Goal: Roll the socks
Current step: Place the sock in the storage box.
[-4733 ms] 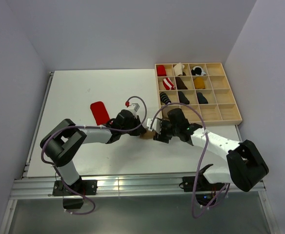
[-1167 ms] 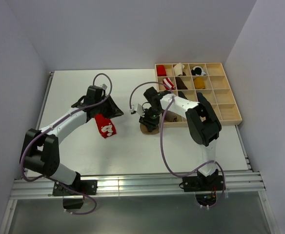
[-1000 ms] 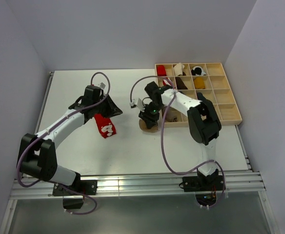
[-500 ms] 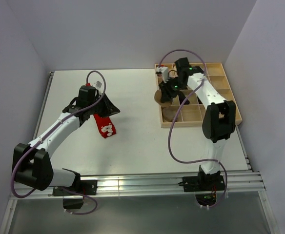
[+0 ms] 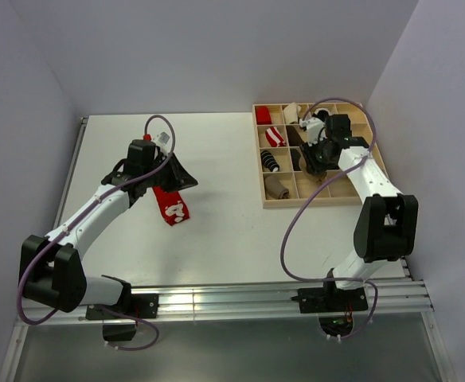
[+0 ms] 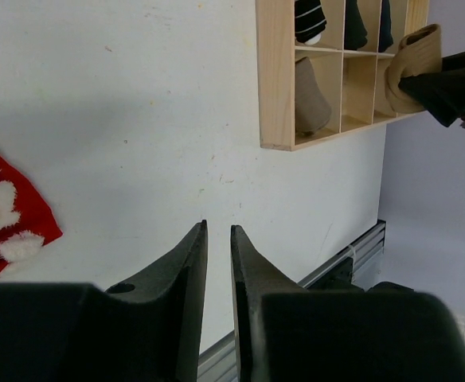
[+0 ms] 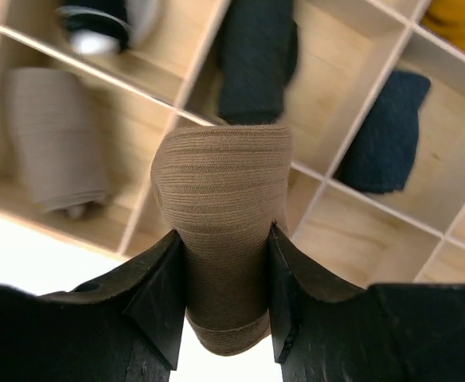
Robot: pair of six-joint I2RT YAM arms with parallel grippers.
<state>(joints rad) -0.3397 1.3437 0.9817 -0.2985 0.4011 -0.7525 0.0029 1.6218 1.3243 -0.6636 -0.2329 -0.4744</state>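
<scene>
The robot's right gripper should next move back and down into the tray's near-row section [image 7: 298,196] beside the grey sock roll and let go of the tan-brown sock [image 7: 220,207], because bare wood shows there.
The rolled tan sock [image 7: 220,207] sits between my right gripper's [image 7: 226,239] fingers, which are shut on it. It hangs above the middle compartments of the wooden tray [image 7: 312,171]. The top view shows this gripper [image 5: 306,159] over the tray [image 5: 376,171]. The left wrist view also shows the tan sock [image 6: 412,68] held over the tray. The red sock with white marks [image 5: 171,205] lies flat on the table, partly under my left gripper [image 5: 186,181]. In the left wrist view it [image 6: 1,215] is at the left edge. The left gripper [image 6: 217,226] is empty, its jaws almost together.
Tray compartments hold a grey sock roll [image 7: 53,139], dark rolls [image 7: 252,56], a navy one [image 7: 384,131], a mustard one [image 7: 455,16] and a red-and-white striped bundle [image 5: 274,135]. The right-hand compartments show bare wood. The table's front rail [image 6: 352,255] is near.
My right gripper has carried the tan sock from the table beside the tray up and rightward over the tray's middle. The left arm has drawn back leftward from the tan sock and barely moved lately.
</scene>
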